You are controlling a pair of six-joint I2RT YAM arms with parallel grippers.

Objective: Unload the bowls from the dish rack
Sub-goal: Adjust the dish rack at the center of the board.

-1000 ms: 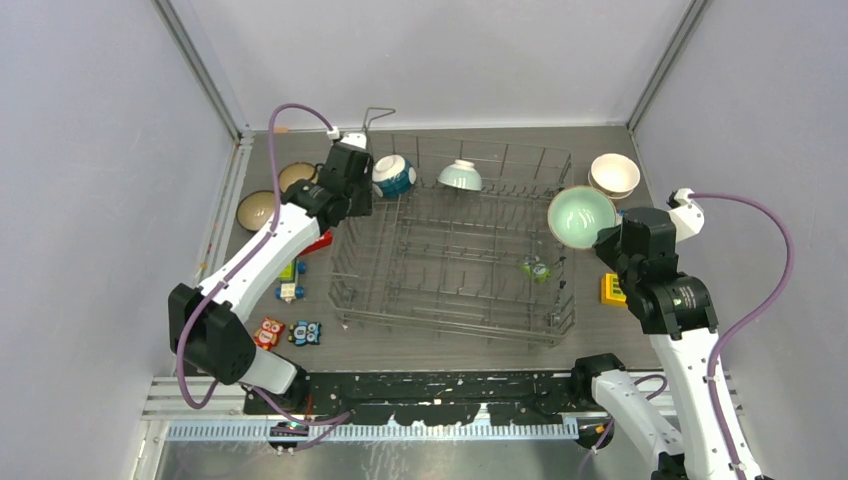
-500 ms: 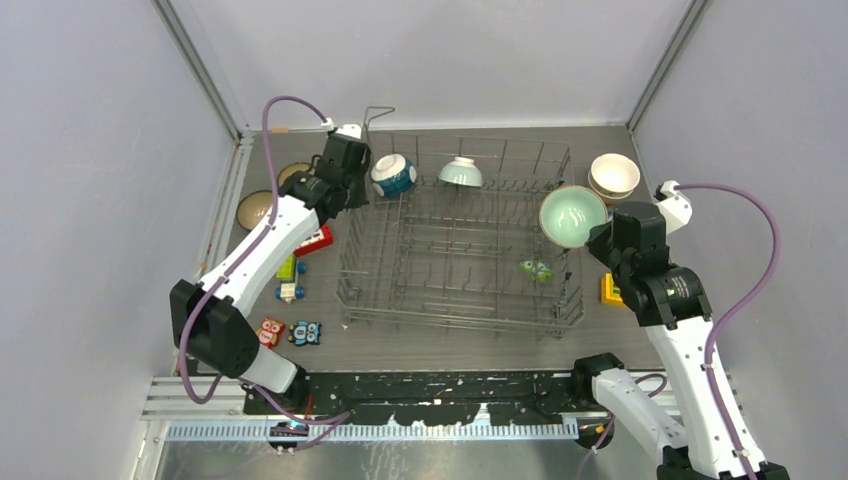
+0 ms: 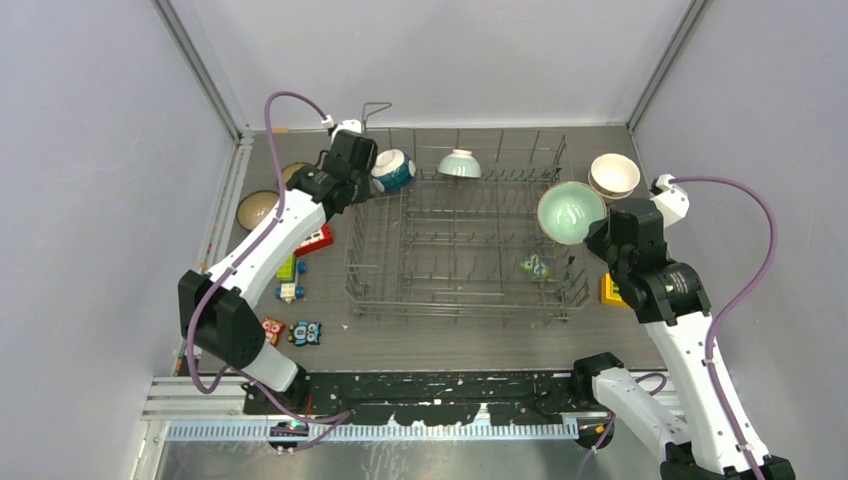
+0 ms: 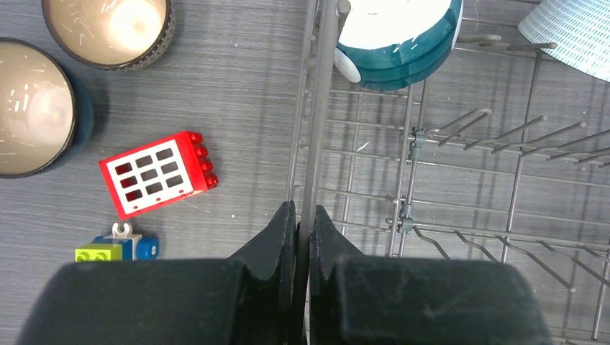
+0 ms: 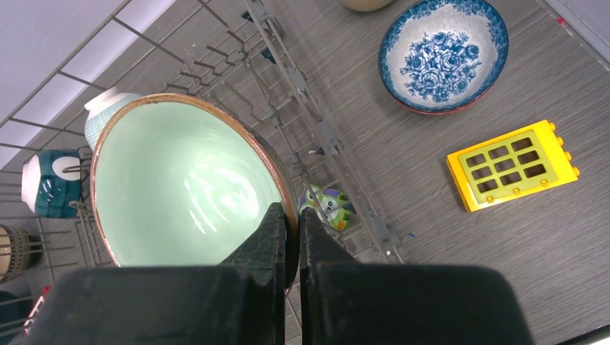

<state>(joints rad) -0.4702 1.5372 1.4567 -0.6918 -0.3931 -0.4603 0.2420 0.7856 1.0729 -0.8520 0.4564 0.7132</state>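
Observation:
My right gripper should next go back and down and release its bowl on the bare tabletop before the rack, as that part lies below, nearer my base.
The grey wire dish rack (image 3: 460, 310) fills the middle of the table. My left gripper (image 3: 362, 192) (image 4: 303, 215) is shut on the rack's left rim wire (image 4: 316, 108). Just beyond it a dark teal bowl (image 3: 393, 170) (image 4: 395, 36) leans in the rack's back left corner, and a pale mint bowl (image 3: 460, 163) (image 4: 572, 36) sits upturned at the back. Over the rack's right side my right gripper (image 3: 598, 226) (image 5: 293, 215) is shut on the rim of a mint green bowl (image 3: 570, 212) (image 5: 180, 187), held tilted.
Left of the rack two bowls (image 3: 258, 208) (image 3: 295, 175) stand beside a red block (image 4: 155, 172) and small toy blocks (image 3: 290, 330). On the right are cream bowls (image 3: 614, 175), a blue-and-white bowl (image 5: 442, 54) and a yellow block (image 5: 512, 164). A green toy (image 3: 536, 266) lies on the table under the rack.
My left gripper has closed on the rack's rim, and the rack has slid to the right and back. The right gripper has carried the green bowl slightly left.

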